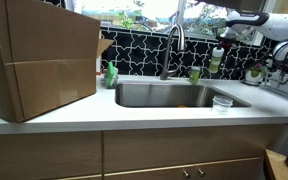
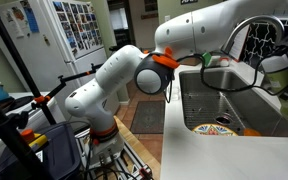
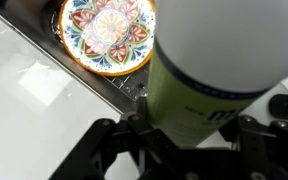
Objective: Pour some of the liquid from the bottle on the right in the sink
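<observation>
I should next lower the hanging bottle upright onto the counter beside the short green cup and let it go, because that clear spot is below my gripper.
My gripper is shut on the pale-green bottle, whose whitish top fills much of the wrist view. In an exterior view the bottle hangs upright in the gripper, above the counter at the sink's right back corner, right of the curved faucet. The steel sink lies below and to the left. It also shows in the other exterior view with the arm reaching over it. A colourful patterned plate lies in the basin.
A short green cup stands behind the sink by the faucet. A brighter green scrub brush or sponge stands in a holder at the sink's left. A clear plastic cup sits on the counter front right. A large cardboard box fills the left counter.
</observation>
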Controlling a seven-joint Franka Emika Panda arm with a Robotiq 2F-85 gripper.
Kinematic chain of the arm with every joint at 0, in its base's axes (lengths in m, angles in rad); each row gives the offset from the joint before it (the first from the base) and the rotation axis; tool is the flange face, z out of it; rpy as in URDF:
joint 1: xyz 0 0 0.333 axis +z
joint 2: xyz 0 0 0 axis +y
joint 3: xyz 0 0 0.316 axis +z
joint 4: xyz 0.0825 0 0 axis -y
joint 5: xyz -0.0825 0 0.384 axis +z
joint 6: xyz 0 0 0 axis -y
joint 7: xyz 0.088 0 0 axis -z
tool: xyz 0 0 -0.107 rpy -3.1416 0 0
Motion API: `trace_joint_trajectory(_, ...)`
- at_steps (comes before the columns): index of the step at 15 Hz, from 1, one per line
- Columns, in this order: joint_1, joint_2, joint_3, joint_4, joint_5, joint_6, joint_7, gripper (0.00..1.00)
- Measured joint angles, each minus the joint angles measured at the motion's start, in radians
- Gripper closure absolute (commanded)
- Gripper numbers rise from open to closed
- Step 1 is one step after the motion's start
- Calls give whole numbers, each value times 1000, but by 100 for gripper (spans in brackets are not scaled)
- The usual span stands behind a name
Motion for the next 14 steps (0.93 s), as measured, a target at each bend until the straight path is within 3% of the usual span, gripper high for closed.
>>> trace_joint_trajectory(11,-157,117,82,0,147,3,368,59)
trace_joint_trajectory(14,-187,148,107,1,163,31,403,59)
